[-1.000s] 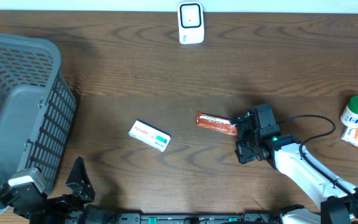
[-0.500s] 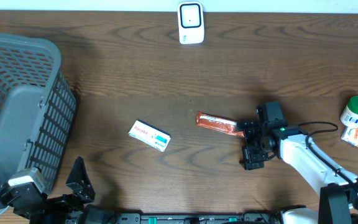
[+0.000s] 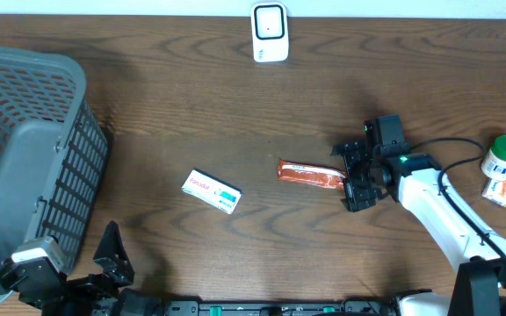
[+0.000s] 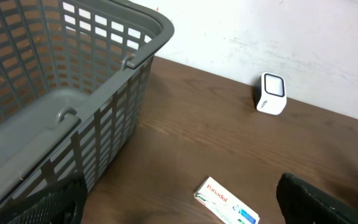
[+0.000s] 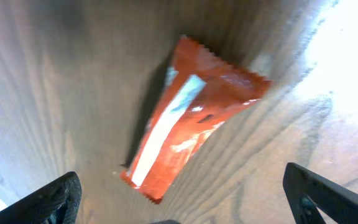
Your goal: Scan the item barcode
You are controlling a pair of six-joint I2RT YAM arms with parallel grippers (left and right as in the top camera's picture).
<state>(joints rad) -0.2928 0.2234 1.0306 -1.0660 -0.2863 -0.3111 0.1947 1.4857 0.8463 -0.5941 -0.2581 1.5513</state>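
Observation:
My right gripper will next lower and shift onto the wrapper's nearer end point(image 3: 336, 179) point(image 5: 149, 179), as it lies below my right gripper and slightly to its left in the overhead view.
An orange snack wrapper point(image 3: 310, 175) lies flat near the table's middle; the right wrist view shows it point(image 5: 188, 121) with a pale stripe along it. My right gripper point(image 3: 352, 175) stands open at the wrapper's right end, one finger on each side of that end, touching nothing. In the right wrist view the right gripper point(image 5: 188, 208) has the wrapper's near tip between the fingers. The white scanner point(image 3: 270, 32) stands at the far edge. My left gripper point(image 4: 179, 211) rests open and empty at the near left.
A grey slatted basket point(image 3: 25, 149) fills the left side. A white Panadol box point(image 3: 212, 190) lies left of the wrapper. A green-lidded white bottle point(image 3: 504, 156) and a small orange packet point(image 3: 503, 194) sit at the right edge.
My right gripper has swung away from the near edge toward the far side, bringing its open fingers level with the wrapper's right end. The wrapper has turned slightly, its right end toward the far side, and the left arm has not moved.

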